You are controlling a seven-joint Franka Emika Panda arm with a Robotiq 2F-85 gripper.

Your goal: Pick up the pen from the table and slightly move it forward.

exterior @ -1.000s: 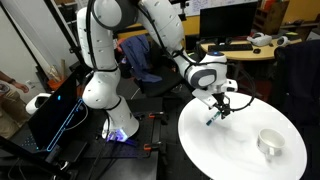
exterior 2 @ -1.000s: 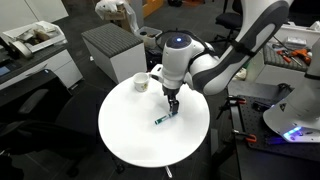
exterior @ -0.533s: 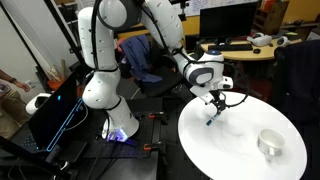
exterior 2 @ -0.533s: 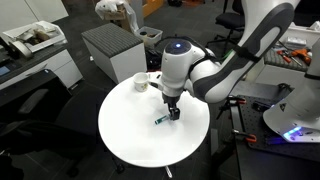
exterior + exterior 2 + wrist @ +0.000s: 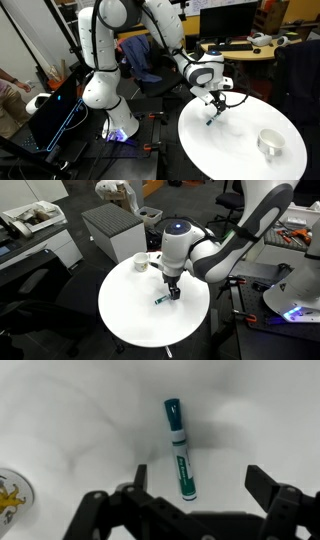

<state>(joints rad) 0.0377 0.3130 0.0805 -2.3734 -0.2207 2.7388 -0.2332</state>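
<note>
The pen lies flat below the fingers, so my gripper lowers open toward the table next, its fingers straddling the pen's body (image 5: pixel 211 121) (image 5: pixel 184 470), and closes them there.
The pen (image 5: pixel 179 450), short with a white body and teal cap, lies flat on the round white table (image 5: pixel 80 410). In the wrist view its near end sits between my open gripper's fingers (image 5: pixel 200 485), which do not touch it. In both exterior views the gripper (image 5: pixel 172 291) (image 5: pixel 215 108) hangs low over the table, just above the pen (image 5: pixel 161 300), near the table's edge on the robot's side. The pen is a small dark mark under the fingers in an exterior view (image 5: pixel 210 120).
A white cup (image 5: pixel 141 261) (image 5: pixel 270 143) stands on the table, away from the pen; its rim shows at the wrist view's lower left (image 5: pixel 12 492). A grey cabinet (image 5: pixel 110 230) and a curved wooden desk with monitors (image 5: pixel 240 45) stand beyond the table.
The gripper has come down a little closer over the pen since a second ago; nothing has moved in the last half second. The pen lies where it was.
</note>
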